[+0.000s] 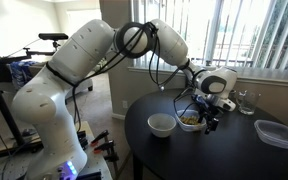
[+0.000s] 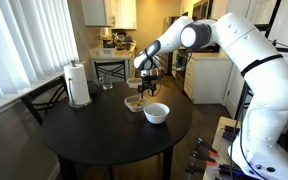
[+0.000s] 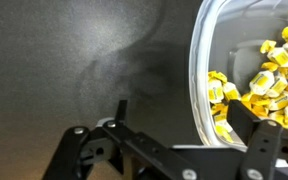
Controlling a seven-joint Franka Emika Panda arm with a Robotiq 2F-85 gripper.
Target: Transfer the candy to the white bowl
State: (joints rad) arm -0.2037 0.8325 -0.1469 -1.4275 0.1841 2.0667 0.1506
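Note:
My gripper should go down a little next and close its fingers on the translucent bowl's rim (image 1: 201,123) (image 3: 199,105). That rim is just below it, between the open fingers.
The candy (image 3: 269,75) is a heap of small yellow pieces in a translucent bowl (image 3: 199,70). That bowl stands on the black round table next to the white bowl (image 1: 162,123) in both exterior views, the white bowl (image 2: 156,112) being empty as far as I can see. My gripper (image 3: 182,112) is low over the translucent bowl (image 1: 189,120) and straddles its rim. One finger is outside the bowl and one is above the candy. The fingers are apart and hold nothing. The gripper also shows in both exterior views (image 1: 209,115) (image 2: 144,85).
A clear shallow rectangular container (image 1: 276,133) lies near the table edge. A paper towel roll (image 2: 79,84) and a small glass (image 2: 107,84) stand at the far side of the table (image 2: 94,135). Chairs and window blinds surround the table.

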